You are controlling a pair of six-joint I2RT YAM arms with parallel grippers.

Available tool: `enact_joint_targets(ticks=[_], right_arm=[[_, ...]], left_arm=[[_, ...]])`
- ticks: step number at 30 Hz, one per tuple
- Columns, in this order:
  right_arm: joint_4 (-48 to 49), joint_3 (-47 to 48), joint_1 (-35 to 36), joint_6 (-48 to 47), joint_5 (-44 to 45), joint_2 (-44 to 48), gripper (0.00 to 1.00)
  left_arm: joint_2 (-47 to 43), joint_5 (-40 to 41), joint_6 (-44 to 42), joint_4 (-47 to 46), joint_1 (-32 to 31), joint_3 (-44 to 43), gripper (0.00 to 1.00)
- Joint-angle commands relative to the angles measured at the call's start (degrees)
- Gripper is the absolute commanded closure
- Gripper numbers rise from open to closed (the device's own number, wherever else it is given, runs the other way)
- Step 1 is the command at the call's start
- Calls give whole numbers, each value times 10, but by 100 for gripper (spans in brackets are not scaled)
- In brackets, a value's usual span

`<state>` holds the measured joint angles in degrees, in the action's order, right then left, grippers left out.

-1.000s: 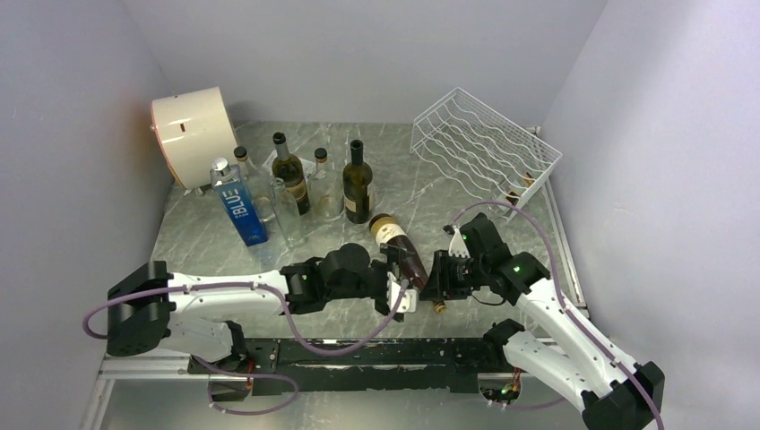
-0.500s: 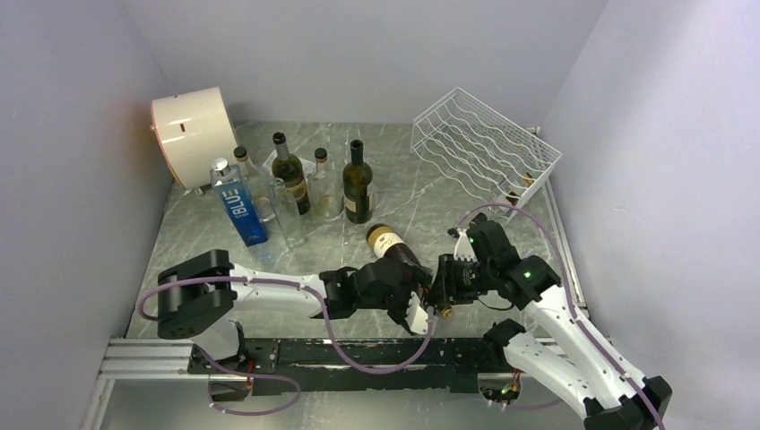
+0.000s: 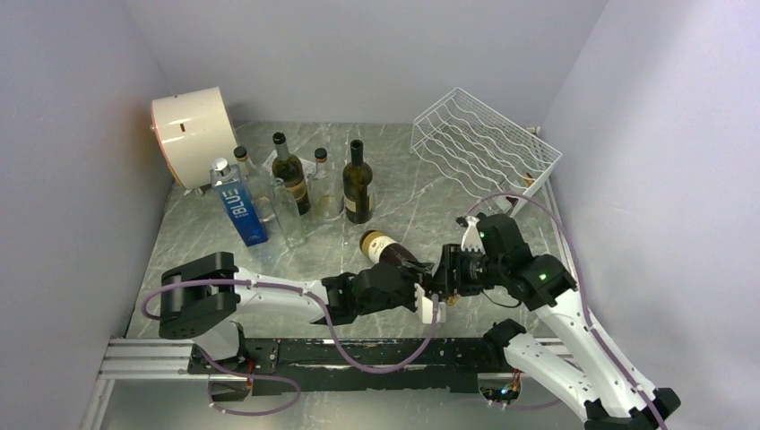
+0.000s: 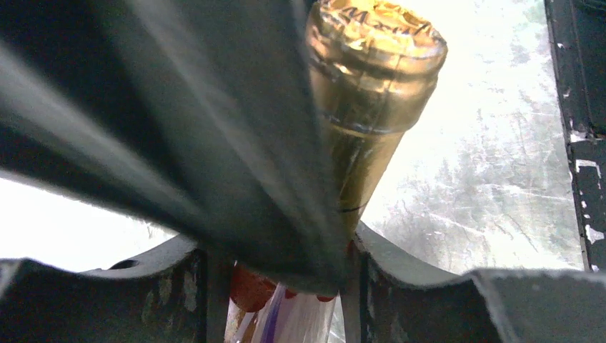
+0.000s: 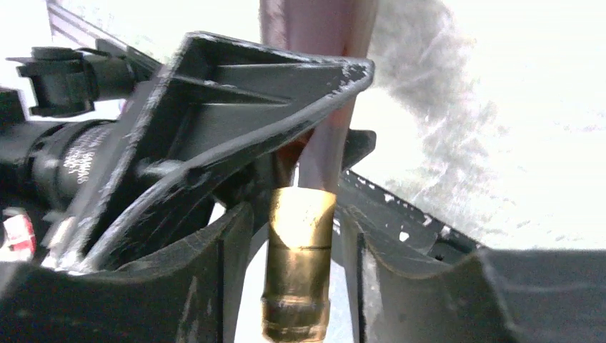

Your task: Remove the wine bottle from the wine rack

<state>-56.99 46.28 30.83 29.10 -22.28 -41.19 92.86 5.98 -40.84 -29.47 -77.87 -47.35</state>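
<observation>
Next, my left gripper swings the tilted bottle upright and outward toward the clear glass bottles and releases it on the table. The spot before those bottles is bare.
The wine bottle (image 3: 387, 250) is off the white wire wine rack (image 3: 484, 148) and lies tilted near the front of the table, cream label at its far end, gold-foil neck toward me. My left gripper (image 3: 421, 293) is shut on the neck just behind the foil. My right gripper (image 3: 443, 283) is open, straddling the foil tip with a thin gap on each side. In the left wrist view the foil top (image 4: 371, 78) runs past my left gripper (image 4: 282, 250), partly hidden by a dark blurred finger. The right wrist view has the foil neck (image 5: 299, 271) between my right gripper (image 5: 296, 214) fingers.
A cream drum (image 3: 193, 134) stands back left. In front of it are a blue carton-shaped bottle (image 3: 240, 210), two dark wine bottles (image 3: 358, 184) and some clear glass bottles (image 3: 289, 215). A brown bottle end (image 3: 515, 193) shows low in the rack. Walls close both sides.
My left gripper slid right along the bottle to its neck and shut there. My right gripper, shut on the foil tip before, has opened a little. The bottle shifted slightly left.
</observation>
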Motion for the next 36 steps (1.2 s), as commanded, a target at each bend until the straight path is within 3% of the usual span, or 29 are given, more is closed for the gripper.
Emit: enact_joint_targets(ticks=[1, 4, 8, 13, 20, 28, 36], right_arm=[[-1, 87, 4, -4, 48, 0, 42], [-49, 150, 4, 7, 178, -9, 35], [-43, 211, 4, 34, 310, 21, 17], [10, 225, 4, 29, 371, 78, 2], [73, 171, 4, 16, 365, 134, 0], [76, 157, 4, 21, 361, 126, 0], [73, 146, 4, 31, 365, 141, 0]], left_arm=[[-37, 49, 99, -27, -8, 24, 71], [-57, 62, 122, -17, -12, 36, 74], [-83, 78, 143, -8, -12, 50, 78], [-116, 190, 174, -27, -12, 71, 92], [-207, 342, 212, -134, 15, 114, 93], [-271, 366, 395, -70, 176, 88, 93], [-268, 377, 343, -158, 247, 94, 93]])
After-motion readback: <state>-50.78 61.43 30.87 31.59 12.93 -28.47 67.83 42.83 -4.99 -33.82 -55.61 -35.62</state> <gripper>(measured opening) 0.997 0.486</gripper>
